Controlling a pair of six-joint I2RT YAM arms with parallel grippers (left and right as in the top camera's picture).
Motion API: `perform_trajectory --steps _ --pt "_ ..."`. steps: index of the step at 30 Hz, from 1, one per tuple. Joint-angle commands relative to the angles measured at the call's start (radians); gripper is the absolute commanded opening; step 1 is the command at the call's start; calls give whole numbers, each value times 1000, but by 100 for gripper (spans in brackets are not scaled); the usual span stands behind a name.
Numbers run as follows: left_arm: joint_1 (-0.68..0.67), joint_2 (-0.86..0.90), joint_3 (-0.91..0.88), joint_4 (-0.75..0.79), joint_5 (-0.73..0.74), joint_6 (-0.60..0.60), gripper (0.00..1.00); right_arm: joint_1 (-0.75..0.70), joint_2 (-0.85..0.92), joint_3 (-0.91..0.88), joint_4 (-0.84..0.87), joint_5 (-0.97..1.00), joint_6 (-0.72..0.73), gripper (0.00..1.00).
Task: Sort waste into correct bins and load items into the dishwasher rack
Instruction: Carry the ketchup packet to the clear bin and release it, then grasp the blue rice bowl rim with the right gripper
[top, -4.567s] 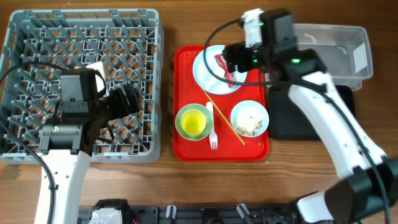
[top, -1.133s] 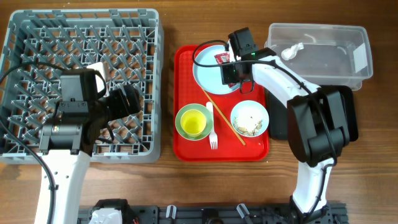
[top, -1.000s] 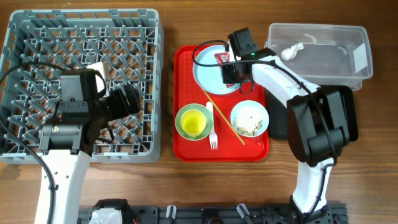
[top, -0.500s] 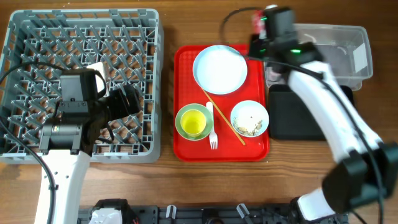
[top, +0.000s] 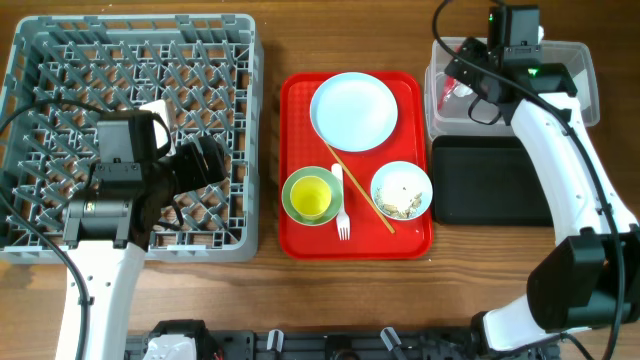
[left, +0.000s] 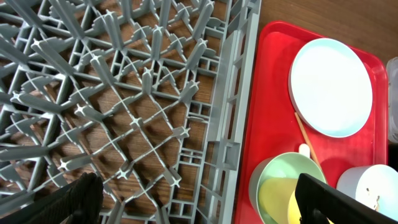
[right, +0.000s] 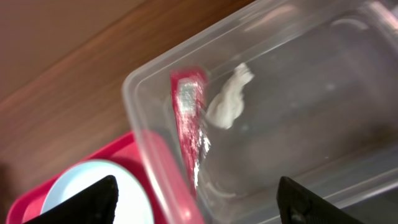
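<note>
My right gripper should next move back and down onto the light-blue bowl's rim beside the chopsticks, as the light-blue bowl (top: 401, 178), still holding food scraps, sits below and back from it.
The red wrapper (right: 189, 118) and the crumpled white napkin (right: 230, 99) lie in the left end of the clear tub (top: 570, 100). My right gripper (top: 462, 82) hovers open and empty above them. The light-blue plate (top: 353, 110), the pale green bowl (top: 296, 180) holding the yellow-green cup (top: 312, 198), the white fork (top: 341, 212), the chopsticks (top: 362, 190) and the light-blue bowl (top: 401, 178) with food scraps (top: 398, 207) sit on the red tray. My left gripper (top: 205, 160) is open and empty over the grey rack (top: 60, 80).
The black tray (top: 490, 180) lies in front of the clear tub, right of the red tray (top: 300, 240). The rack's right wall (left: 227, 106) stands close beside the red tray. Bare wooden table runs along the front.
My right gripper lifted the red wrapper off the plate, carried it right to the clear tub and let it go there. The plate is now bare. The left arm has not moved.
</note>
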Motion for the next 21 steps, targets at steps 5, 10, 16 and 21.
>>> perform_trajectory --steps 5,10,16,21 --pt "4 -4 19 3 -10 13 100 5 -140 -3 -203 -293 -249 82" --pt "4 -4 19 3 -10 13 100 53 -172 -18 -364 -302 -312 75" --pt "4 -4 19 2 -10 13 99 154 -275 -149 -346 -303 -309 70" --pt "4 -4 19 3 -10 13 100 291 -333 -269 -277 -265 -320 70"
